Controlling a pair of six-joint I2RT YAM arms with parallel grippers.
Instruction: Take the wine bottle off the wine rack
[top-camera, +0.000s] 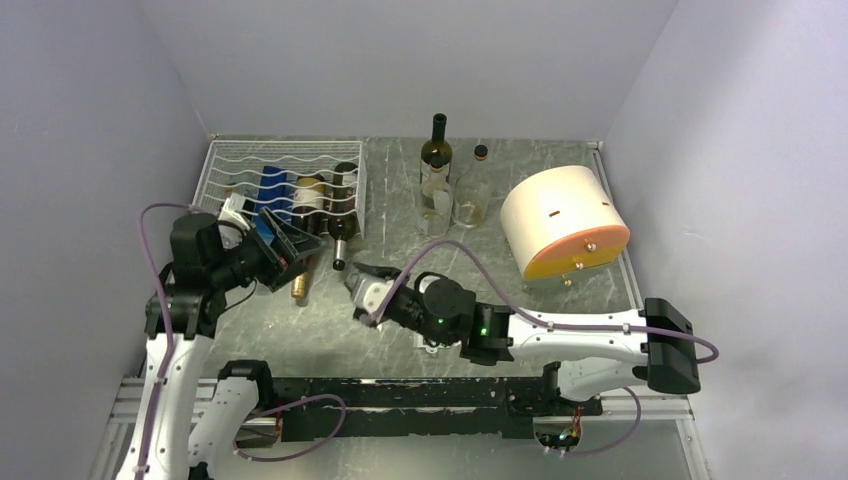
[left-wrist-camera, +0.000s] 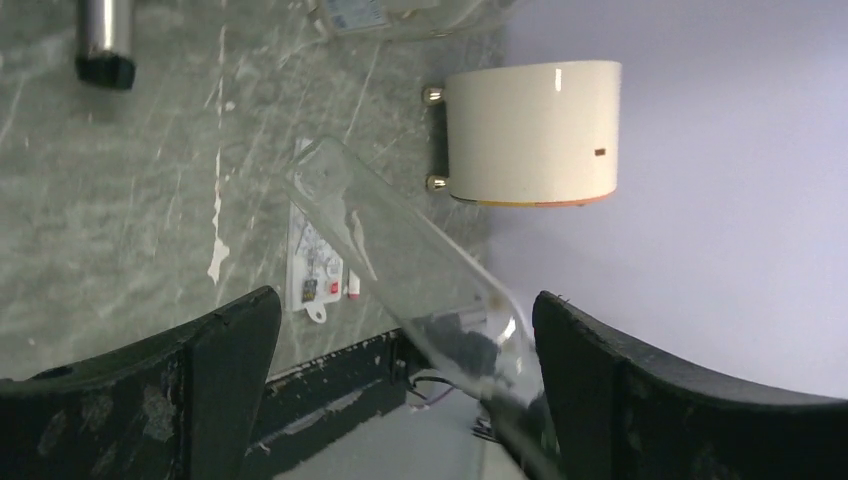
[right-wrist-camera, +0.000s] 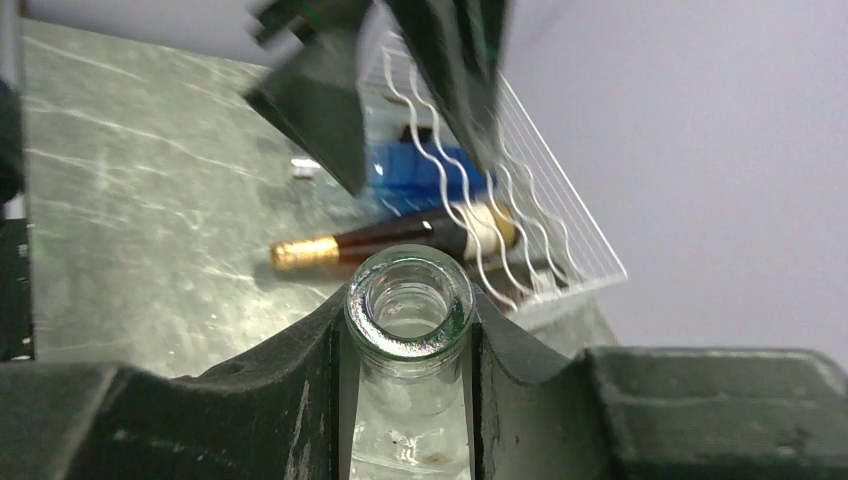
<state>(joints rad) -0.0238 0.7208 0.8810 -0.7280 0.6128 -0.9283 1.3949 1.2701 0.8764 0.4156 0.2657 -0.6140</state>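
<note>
The clear bottle swings outward with my right gripper next, turns upright and comes down onto the tabletop by the standing bottles for release, since that spot is bare.
The white wire wine rack (top-camera: 280, 165) stands at the back left and holds four lying bottles, among them a blue-labelled one (top-camera: 272, 192), a brown one with a gold foil neck (top-camera: 302, 283), and a dark one (top-camera: 343, 200). The right wrist view also shows the rack (right-wrist-camera: 540, 215) and the brown bottle (right-wrist-camera: 390, 238). My right gripper (top-camera: 360, 283) (right-wrist-camera: 408, 325) is shut on the neck of a clear glass bottle (right-wrist-camera: 408, 300), off the rack, mouth toward the wrist camera. My left gripper (top-camera: 290, 245) (left-wrist-camera: 405, 310) is open in front of the rack. The clear bottle (left-wrist-camera: 380, 230) shows between its fingers, untouched.
A dark green bottle (top-camera: 435, 160) and two clear glass bottles (top-camera: 474, 192) stand upright at the back middle. A cream cylinder with an orange face (top-camera: 563, 220) lies at the back right. A small, flat clear pack of parts (left-wrist-camera: 315, 270) lies on the table. Walls enclose three sides.
</note>
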